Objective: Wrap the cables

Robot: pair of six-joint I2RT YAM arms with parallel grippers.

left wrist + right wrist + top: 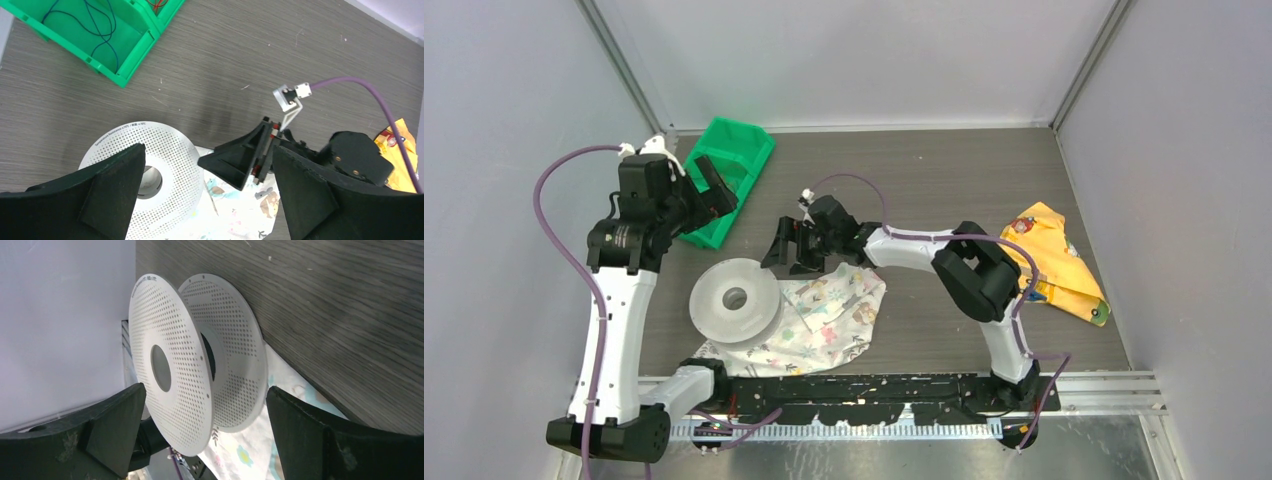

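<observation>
The right gripper slides its fingers left in the top view next, astride the spool's upper rim [772, 277] [210, 402], since the spool's rim stands free.
The pale grey two-disc spool [734, 298] lies flat on the table, partly on a patterned cloth. It also shows in the left wrist view [165, 165] and the right wrist view [170, 365]; I see no wire on it. Thin dark blue wire [102, 30] lies in loose loops inside the green bin [742, 150]. My left gripper [717, 195] hangs open and empty above the bin's near edge, left gripper [210, 200]. My right gripper [792, 252] is open and empty just right of the spool, right gripper [205, 435], facing the spool's edge.
A patterned white cloth [834, 315] lies under and right of the spool. A yellow cloth [1054, 260] lies at the right. A bit of red wire [159, 4] sits in the bin's second compartment. Grey walls enclose the table on three sides.
</observation>
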